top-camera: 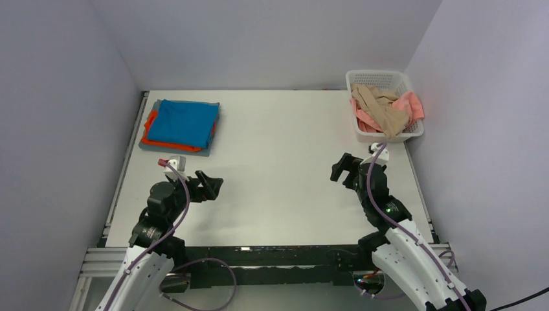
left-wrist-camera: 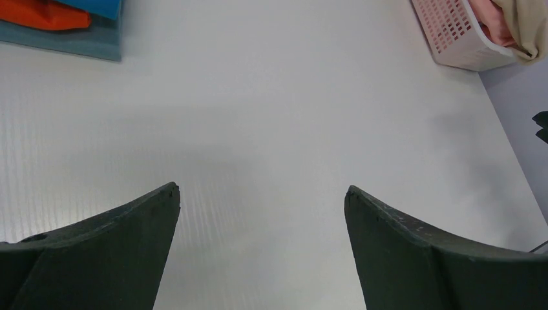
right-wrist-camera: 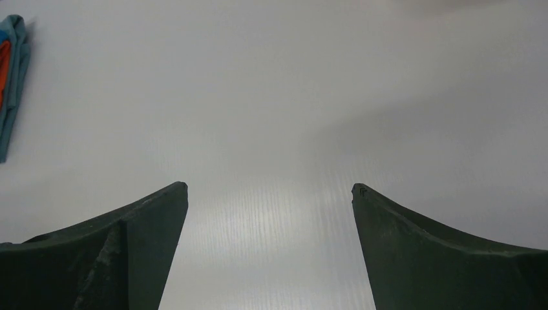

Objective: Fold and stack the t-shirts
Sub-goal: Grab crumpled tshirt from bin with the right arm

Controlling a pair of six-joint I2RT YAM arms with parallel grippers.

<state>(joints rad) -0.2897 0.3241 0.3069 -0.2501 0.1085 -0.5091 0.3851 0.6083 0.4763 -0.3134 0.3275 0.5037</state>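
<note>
The tan-beige t-shirt lies outward, uppermost in the basket [top-camera: 382, 78], so my right gripper should next reach outward over the basket's front rim, down onto the t-shirt's near folds.
A folded stack of t-shirts lies at the table's far left: a bright blue tee [top-camera: 186, 121] on top, an orange one [top-camera: 153, 133] under it and a grey one [top-camera: 194, 151] at the bottom. The stack's corner shows in the left wrist view [left-wrist-camera: 61, 26] and its edge in the right wrist view [right-wrist-camera: 10, 77]. A tan-beige tee [top-camera: 383, 110] and a salmon-pink tee [top-camera: 409, 103] lie crumpled in the white basket [top-camera: 382, 78]. My left gripper [top-camera: 210, 186] hangs open over bare table with nothing between its fingers. My right gripper [top-camera: 343, 170] is open and empty too, in front of the basket.
The basket [left-wrist-camera: 455, 39] stands at the far right corner, with the tan cloth draped over its front rim. Grey walls close the table on three sides. The white tabletop [top-camera: 278, 162] lies between the two grippers.
</note>
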